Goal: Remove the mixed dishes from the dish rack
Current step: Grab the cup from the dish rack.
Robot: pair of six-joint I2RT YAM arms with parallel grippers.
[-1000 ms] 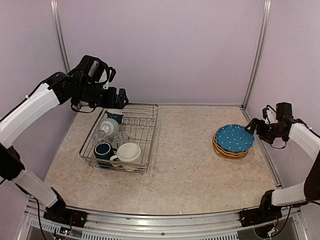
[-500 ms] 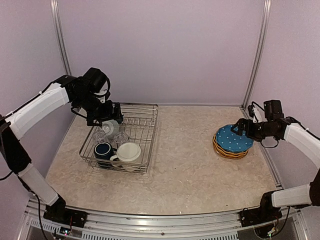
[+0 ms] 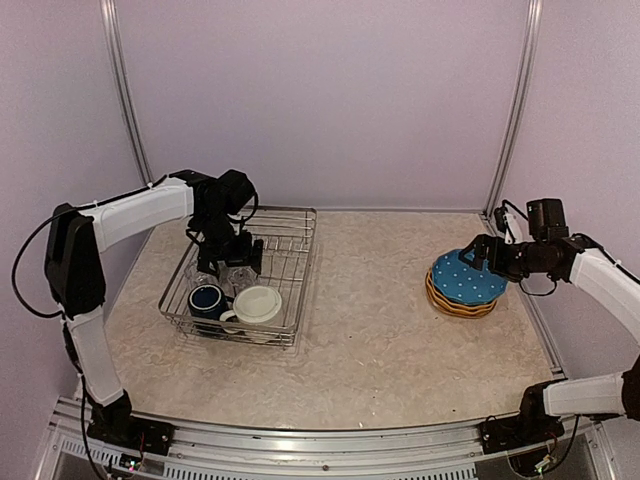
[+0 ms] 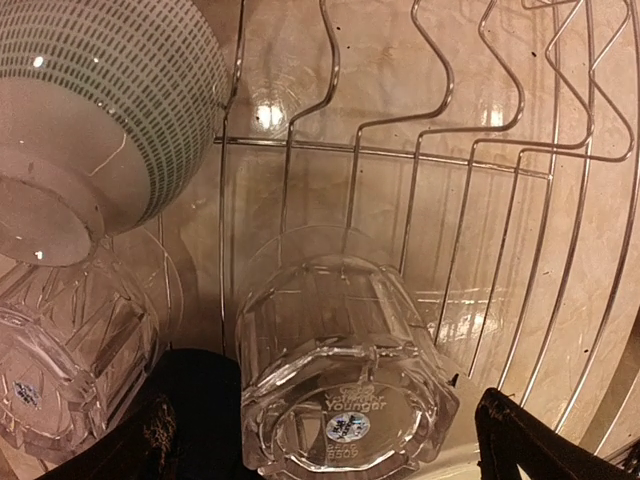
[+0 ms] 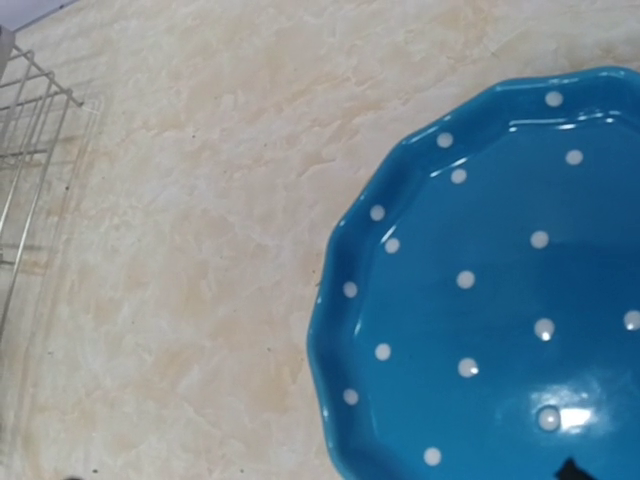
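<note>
My left gripper will next move down over the upturned clear glass and close on the glass's sides, because the glass already stands between the open fingers.
The dish rack (image 3: 292, 300) stands at the left and holds a navy mug (image 3: 206, 298), a cream mug (image 3: 258, 304), a bowl and clear glasses. My left gripper (image 3: 238, 258) is down inside the rack. In the left wrist view it (image 4: 335, 445) is open, with one finger on each side of an upturned clear glass (image 4: 345, 400). A second glass (image 4: 60, 370) and the bowl (image 4: 110, 110) lie to its left. A blue white-dotted plate (image 3: 468, 277) tops a yellow-orange stack (image 3: 455, 307) at the right. My right gripper (image 3: 478, 256) hovers open over the plate's left edge (image 5: 500, 280).
Upright wire prongs (image 4: 430, 155) of the rack stand just beyond the glass. The rack's corner (image 5: 30, 130) shows at the left edge of the right wrist view. Purple walls close in the table on the left, back and right.
My left arm swung right and dropped into the rack, bringing its open jaws around the upturned glass. My right gripper moved left over the plate stack, then held still.
</note>
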